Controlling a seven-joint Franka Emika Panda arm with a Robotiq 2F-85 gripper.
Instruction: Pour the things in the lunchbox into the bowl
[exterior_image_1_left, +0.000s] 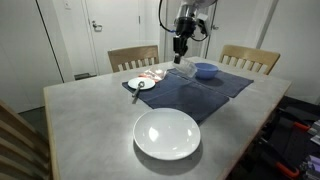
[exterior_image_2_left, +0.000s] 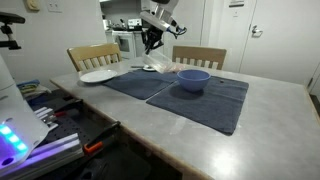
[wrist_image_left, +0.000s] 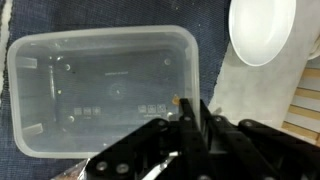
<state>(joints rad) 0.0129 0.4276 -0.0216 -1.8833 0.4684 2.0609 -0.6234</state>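
My gripper moves away from the bowl and down onto the bare mat toward the large dish next and releases the lunchbox, since it shows only an orange speck.
The clear plastic lunchbox (wrist_image_left: 100, 90) fills the wrist view, open side toward the camera, over the dark blue mat. I see almost nothing inside it, only a small orange speck by its near wall. My gripper (wrist_image_left: 190, 115) is shut on that near wall. In both exterior views the gripper (exterior_image_1_left: 180, 45) (exterior_image_2_left: 150, 42) hangs over the far part of the mat. The blue bowl (exterior_image_1_left: 205, 70) (exterior_image_2_left: 193, 80) stands on the mat beside it. The bowl is out of the wrist view.
A large white dish (exterior_image_1_left: 167, 133) sits on the grey table near its front edge. A small white plate (exterior_image_1_left: 141, 84) (wrist_image_left: 265, 30) with a utensil lies on a corner of the mat (exterior_image_1_left: 215, 90). Wooden chairs (exterior_image_1_left: 133, 57) stand behind the table.
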